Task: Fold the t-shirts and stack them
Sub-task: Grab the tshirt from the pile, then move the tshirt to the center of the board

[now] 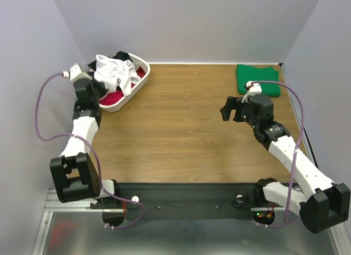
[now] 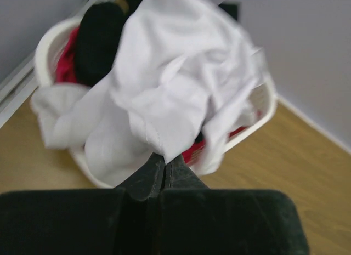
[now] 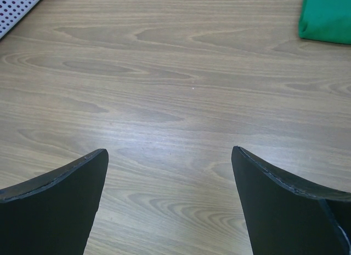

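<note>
Next, my left gripper rises high, carries the white t-shirt (image 1: pixel 114 74) over the bare tabletop (image 1: pixel 154 108) beside the basket and releases it while still high up, since the shirt still trails in the basket.
A white t-shirt (image 1: pixel 114 74) hangs partly lifted out of the white lattice basket (image 1: pixel 128 99) at the back left. My left gripper (image 1: pixel 97 89) is shut on a fold of the white t-shirt (image 2: pixel 181 90); in the left wrist view its jaws (image 2: pixel 163 163) are pinched on the cloth. A black shirt (image 2: pixel 98 41) and a red shirt (image 2: pixel 64 60) lie in the basket under it. A folded green t-shirt (image 1: pixel 256 78) lies at the back right, and its corner shows in the right wrist view (image 3: pixel 326 16). My right gripper (image 1: pixel 230 109) is open and empty over bare table.
The wooden table (image 1: pixel 181 129) is walled in by grey panels at the left, back and right. The basket's corner (image 3: pixel 16 8) shows at the top left of the right wrist view. A black bar runs along the near edge between the arm bases.
</note>
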Motion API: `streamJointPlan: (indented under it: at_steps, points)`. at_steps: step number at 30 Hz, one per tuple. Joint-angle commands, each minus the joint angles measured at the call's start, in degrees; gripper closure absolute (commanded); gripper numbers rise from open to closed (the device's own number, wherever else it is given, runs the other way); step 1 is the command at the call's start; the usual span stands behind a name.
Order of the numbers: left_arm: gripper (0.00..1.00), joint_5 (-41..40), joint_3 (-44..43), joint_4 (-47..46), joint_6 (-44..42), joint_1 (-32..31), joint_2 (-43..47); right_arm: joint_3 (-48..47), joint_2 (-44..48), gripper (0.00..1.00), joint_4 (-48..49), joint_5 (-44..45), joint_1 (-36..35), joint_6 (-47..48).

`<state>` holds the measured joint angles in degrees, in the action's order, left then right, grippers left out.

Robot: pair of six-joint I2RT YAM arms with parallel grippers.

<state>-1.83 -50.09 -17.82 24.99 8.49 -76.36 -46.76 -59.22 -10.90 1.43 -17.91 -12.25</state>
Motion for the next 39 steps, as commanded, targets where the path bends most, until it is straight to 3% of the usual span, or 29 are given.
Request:
streamJointPlan:
  at_steps: [1, 5, 8, 11, 17, 20, 23, 25, 26, 27, 30, 31, 32, 34, 39]
  points:
    - [1.0, 15.68, -16.42, -1.78, 5.66, -0.14, 2.45, 0.18, 0.6, 0.0, 2.81, -0.73, 0.33, 0.3]
    - [1.0, 29.92, -33.99, -0.9, 9.27, -3.65, -1.58, 0.01, -0.19, 0.0, 2.9, -1.17, 0.33, 0.3]
    - [1.0, 44.66, -53.37, -1.59, 12.79, -8.39, -6.6, 0.01, -0.54, 0.0, 2.9, -0.91, 0.33, 0.38]
    - [1.0, 52.59, -64.92, -5.18, 18.13, -14.63, -10.82, 0.27, -0.2, 0.0, 2.9, -0.38, 0.33, 0.39]
    - [1.0, 55.44, -65.85, -20.39, 28.71, -16.84, -9.96, 0.62, 1.3, 0.0, 2.9, 1.03, 0.33, -0.05]
    - [1.0, 53.51, -58.4, -20.5, 26.25, -16.84, -6.53, 0.88, 2.62, 0.0, 2.81, 1.99, 0.33, -0.49]
    - [1.0, 48.6, -44.44, -19.01, 22.31, -16.49, -2.33, 1.23, 4.11, 0.0, 2.81, 2.87, 0.33, -0.67]
    - [1.0, 38.98, -31.96, -15.42, 17.84, -16.14, 1.01, 1.67, 4.99, 0.0, 2.72, 3.83, 0.25, -0.67]
    - [0.93, 35.78, -27.57, -14.27, 16.68, -16.14, 2.17, 1.85, 5.25, 0.0, 2.72, 4.45, 0.33, -0.93]
    - [0.7, 33.23, -18.91, -13.56, 15.54, -16.14, 2.96, 2.02, 5.52, 0.0, 2.72, 4.72, 0.33, -0.93]
    - [0.42, 23.58, -5.35, -8.56, 10.0, -16.14, 4.38, 2.03, 5.08, 0.0, 2.55, 5.25, 0.33, -1.19]
    - [0.39, 21.71, -2.33, -7.93, 8.94, -16.22, 4.37, 2.03, 4.73, 0.0, 2.55, 4.73, 0.33, -1.28]
    - [0.21, 17.42, 2.57, -6.45, 6.93, -16.23, 4.29, 1.68, 3.34, 0.0, 2.63, 2.37, 0.33, -1.89]
    - [0.15, 13.53, 7.17, -5.47, 5.77, -16.31, 4.11, 1.41, 1.05, 0.0, 2.98, -1.08, 0.25, -2.51]
    - [0.14, 8.08, 16.14, -6.87, 3.58, -17.1, 3.93, 3.34, -4.84, 0.0, 9.74, -15.39, -0.72, -5.85]
